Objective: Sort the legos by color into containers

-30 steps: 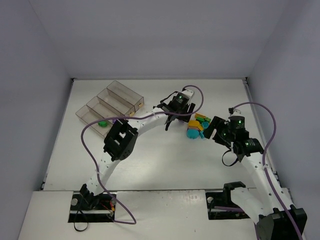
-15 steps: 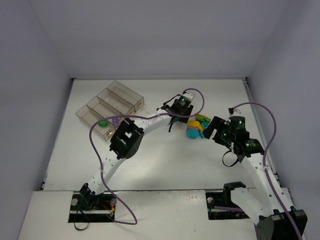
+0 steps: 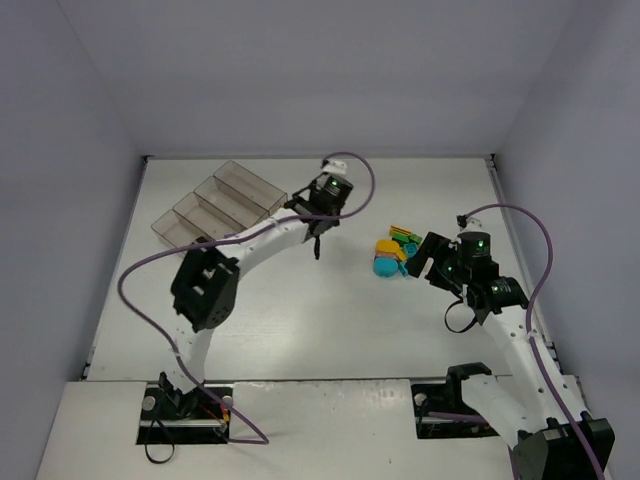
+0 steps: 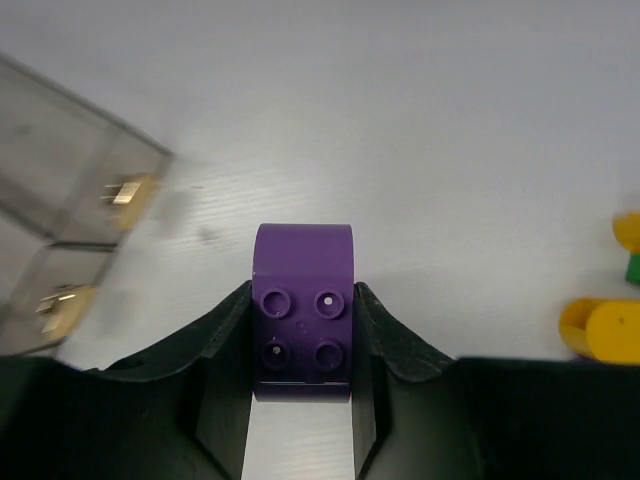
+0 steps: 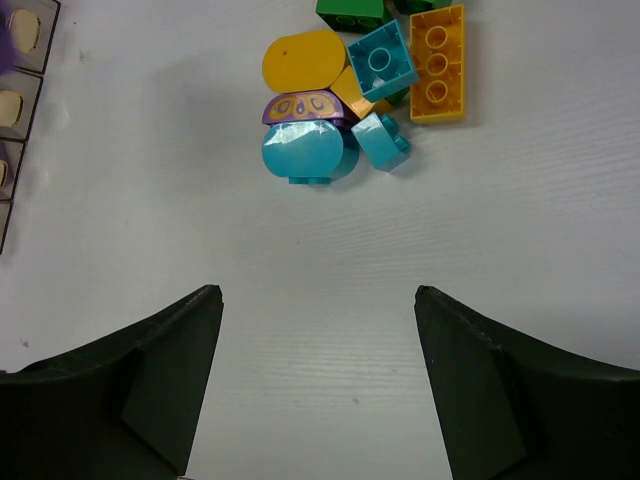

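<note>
The purple lego goes left in the top view over the second-nearest clear container next, where my left gripper releases it, since purple already shows inside.
My left gripper (image 4: pixel 302 296) is shut on a purple lego (image 4: pixel 302 262) with four studs, held above the table. In the top view this gripper (image 3: pixel 317 238) hangs between the containers (image 3: pixel 215 205) and the pile of legos (image 3: pixel 392 252). Two ends of the clear containers (image 4: pixel 70 190) show at the left of the left wrist view. My right gripper (image 5: pixel 318 300) is open and empty, just short of the pile: a cyan rounded piece (image 5: pixel 305 153), a yellow rounded piece (image 5: pixel 303 62), a cyan square brick (image 5: pixel 382 60), an orange-yellow brick (image 5: pixel 438 62) and a green one (image 5: pixel 350 10).
White walls close the table (image 3: pixel 330 320) at the back and sides. The left arm's purple cable (image 3: pixel 140 275) loops out over the table's left part. Yellow legos (image 4: pixel 605 330) lie at the right edge of the left wrist view.
My left gripper has closed on the purple lego and moved left, away from the pile and toward the containers. The right arm has stayed in place.
</note>
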{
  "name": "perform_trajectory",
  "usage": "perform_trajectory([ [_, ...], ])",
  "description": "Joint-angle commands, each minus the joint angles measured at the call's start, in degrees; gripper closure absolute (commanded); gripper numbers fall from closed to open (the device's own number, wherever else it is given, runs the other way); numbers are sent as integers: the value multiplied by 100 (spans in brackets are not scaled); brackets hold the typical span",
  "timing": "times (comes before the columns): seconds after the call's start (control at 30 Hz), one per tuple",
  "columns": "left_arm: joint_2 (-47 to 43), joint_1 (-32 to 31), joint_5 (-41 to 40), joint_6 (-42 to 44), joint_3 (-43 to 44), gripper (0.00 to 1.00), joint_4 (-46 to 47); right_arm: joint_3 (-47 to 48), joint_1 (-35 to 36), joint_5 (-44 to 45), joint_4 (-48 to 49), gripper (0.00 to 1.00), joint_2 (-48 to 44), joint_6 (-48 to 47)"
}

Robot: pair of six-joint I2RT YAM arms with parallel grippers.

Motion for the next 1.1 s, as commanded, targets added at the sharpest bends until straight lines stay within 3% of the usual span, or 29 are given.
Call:
perform_trajectory([
  [0.0,-1417,726,-1116,-1051,-226,89,-463,174,-21,-16,128,26,32,-94],
  [0.2,-2323,2130,-1161,-1941,-1149,86,-1150,191,-21,28,136,25,93,-138],
  [0.43,-2096,3283,-793,-2188,-1124,77,-1361,227,-21,20,163,25,190,-164],
  [0.6,-1586,3610,-625,-2355,-816,72,-1555,183,-21,28,163,25,129,-111],
  [0.67,-1384,3663,-625,-2390,-658,56,-1668,156,-21,20,163,25,102,-68],
  [0.8,-1129,3742,-502,-2531,-491,48,-1731,112,-21,20,154,25,15,-32],
  [1.07,-1215,3742,-221,-2479,-437,47,-1600,104,-30,81,154,25,-12,-6],
])
